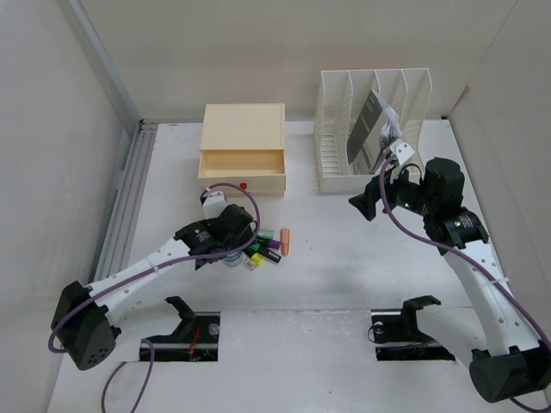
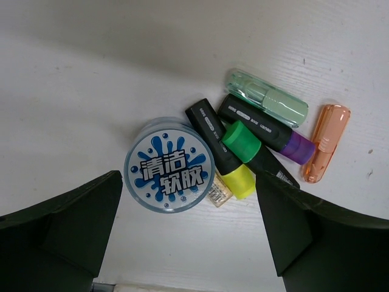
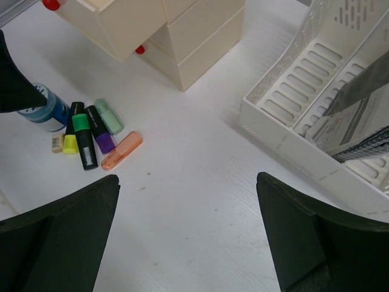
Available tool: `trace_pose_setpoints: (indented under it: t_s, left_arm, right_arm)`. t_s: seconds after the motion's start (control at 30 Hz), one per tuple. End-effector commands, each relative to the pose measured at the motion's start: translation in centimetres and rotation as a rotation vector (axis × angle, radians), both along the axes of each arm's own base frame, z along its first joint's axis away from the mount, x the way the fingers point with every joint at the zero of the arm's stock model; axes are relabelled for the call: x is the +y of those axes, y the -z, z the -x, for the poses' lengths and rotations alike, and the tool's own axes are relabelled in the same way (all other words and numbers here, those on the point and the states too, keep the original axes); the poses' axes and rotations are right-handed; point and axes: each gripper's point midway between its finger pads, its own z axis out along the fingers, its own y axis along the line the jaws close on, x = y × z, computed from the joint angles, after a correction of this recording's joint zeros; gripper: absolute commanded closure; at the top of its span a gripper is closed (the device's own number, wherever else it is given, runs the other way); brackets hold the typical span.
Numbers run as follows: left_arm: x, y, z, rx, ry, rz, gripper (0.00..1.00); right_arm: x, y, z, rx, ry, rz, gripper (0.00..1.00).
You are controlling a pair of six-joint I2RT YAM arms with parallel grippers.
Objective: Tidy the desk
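My left gripper will come down over the top of the tub before it closes around the round tub (image 1: pixel 233 258) (image 2: pixel 169 165).
The desk (image 1: pixel 344 275) is a white tabletop. A round tub with a blue splash label (image 2: pixel 169 165) stands beside a pile of highlighters (image 2: pixel 234 146) with yellow, green and purple caps, a mint case (image 2: pixel 267 100) and an orange case (image 2: pixel 326 141). My left gripper (image 2: pixel 187 179) is open and hovers right over the tub and the pile (image 1: pixel 258 249), touching nothing. My right gripper (image 3: pixel 187 177) is open and empty above bare desk, in front of the file rack (image 1: pixel 331 129). The pile also shows at the left of the right wrist view (image 3: pixel 82 137).
A beige drawer box (image 1: pixel 243 129) with its drawer pulled open (image 1: pixel 241 162) and a red knob stands at the back. The white slotted rack (image 3: pixel 292 103) holds papers (image 3: pixel 358 115). An aluminium rail (image 1: pixel 129 198) runs along the left. Two cutouts (image 1: pixel 185 335) (image 1: pixel 413 335) lie near the arm bases.
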Motion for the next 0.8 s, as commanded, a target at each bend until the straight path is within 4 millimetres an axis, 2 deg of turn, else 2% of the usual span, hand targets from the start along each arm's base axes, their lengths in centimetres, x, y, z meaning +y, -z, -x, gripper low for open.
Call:
trace_pose_setpoints:
  t_s: [0.0,0.33,0.6,0.77]
  left_arm:
    - [1.1,0.3,0.1,0.010,-0.041,-0.041,0.10]
    - [1.5,2.2,0.3,0.074,-0.071,-0.093,0.10]
    - [1.2,2.8,0.1,0.086,-0.066,-0.085,0.18]
    - [0.8,3.4,0.3,0.101,-0.056,-0.070,0.18]
  right_arm:
    - [0.3,-3.1,0.7,-0.082,-0.037,-0.021,0.01]
    - [0.5,-2.9,1.0,-0.072,-0.056,-0.026,0.01]
    - [0.8,-3.0,1.2,-0.071,-0.073,-0.031,0.01]
    - [0.7,-2.8,1.3,-0.062,-0.073,-0.030,0.01]
